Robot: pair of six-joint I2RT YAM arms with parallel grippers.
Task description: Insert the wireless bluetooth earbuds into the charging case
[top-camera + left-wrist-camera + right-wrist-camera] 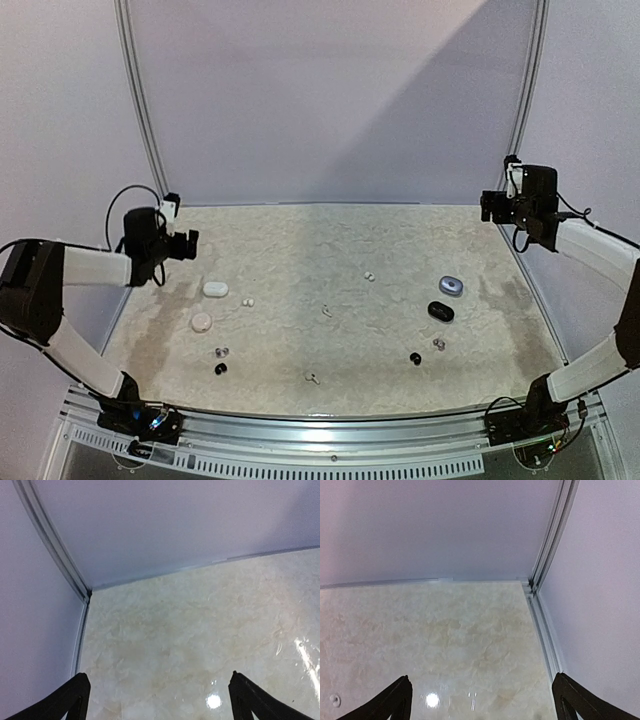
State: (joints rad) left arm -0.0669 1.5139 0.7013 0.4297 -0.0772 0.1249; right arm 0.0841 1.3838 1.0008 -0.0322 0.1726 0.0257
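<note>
My right gripper is open, and next I will move it down and tilt its fingers down onto the lavender case (pixel 451 285) next to the black case (pixel 441 311).
Four pebble-like charging cases lie on the marble table: a white case (pixel 215 289) and a pale round case (pixel 201 322) on the left, a lavender case (pixel 451 285) and a black case (pixel 441 311) on the right. Tiny earbuds are scattered about: white buds (pixel 248 301) (pixel 368 276), stemmed white buds (pixel 326 310) (pixel 312 378), black buds (pixel 220 368) (pixel 415 358), greyish buds (pixel 221 352) (pixel 438 344). My left gripper (pixel 186 243) (pixel 158 675) hovers open at the far left, holding nothing. My right gripper (pixel 490 206) (pixel 482 676) is raised at the far right, open and holding nothing.
Lilac walls enclose the table, with metal corner rails (pixel 80 587) (pixel 540 580) at the back. A small white bud (pixel 335 700) shows at the left edge of the right wrist view. Both arm bases (pixel 140 420) (pixel 520 425) sit on the near rail.
</note>
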